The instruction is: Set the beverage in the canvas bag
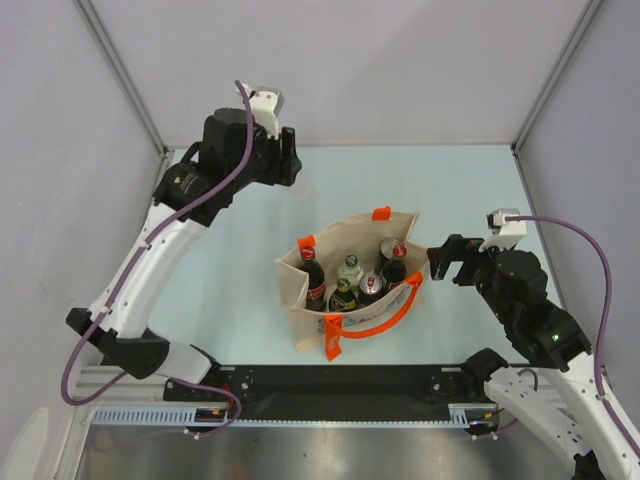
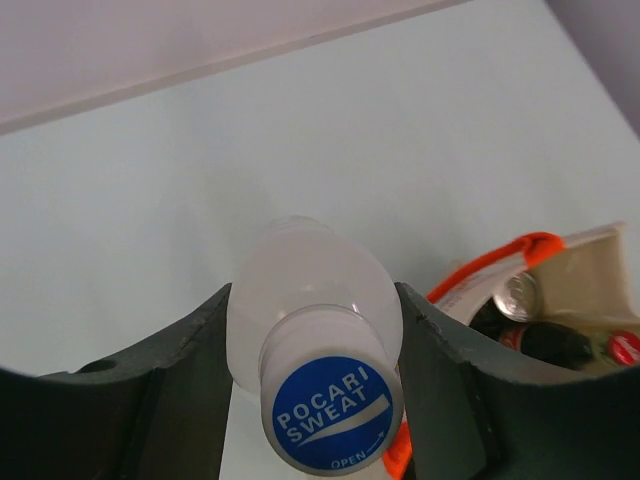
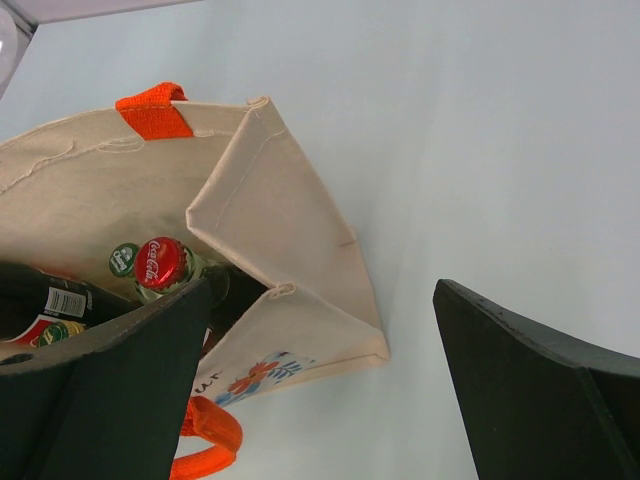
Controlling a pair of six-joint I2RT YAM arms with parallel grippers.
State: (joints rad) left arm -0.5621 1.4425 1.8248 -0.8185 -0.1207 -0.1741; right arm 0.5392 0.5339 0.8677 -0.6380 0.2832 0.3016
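My left gripper moves back and down into the bag's end away from the cans next, and releases the bottle. Room shows below and back of the bottle there.
My left gripper (image 1: 285, 160) is shut on a translucent white Pocari Sweat bottle (image 2: 312, 275) with a blue cap, gripped just below the cap. It is behind and to the left of the canvas bag (image 1: 345, 235). The beige bag with orange handles stands open at the table's middle and holds several bottles (image 1: 350, 285). Its rim shows at the right of the left wrist view (image 2: 590, 265). My right gripper (image 1: 447, 262) is open and empty, right beside the bag's right end. In the right wrist view, the bag's folded corner (image 3: 290, 200) lies between its fingers.
An orange handle (image 1: 375, 318) hangs over the bag's near side, which carries a blue and red print (image 3: 255, 375). A red Coca-Cola cap (image 3: 160, 262) stands near the bag's right end. Grey walls enclose the table on the left, back and right.
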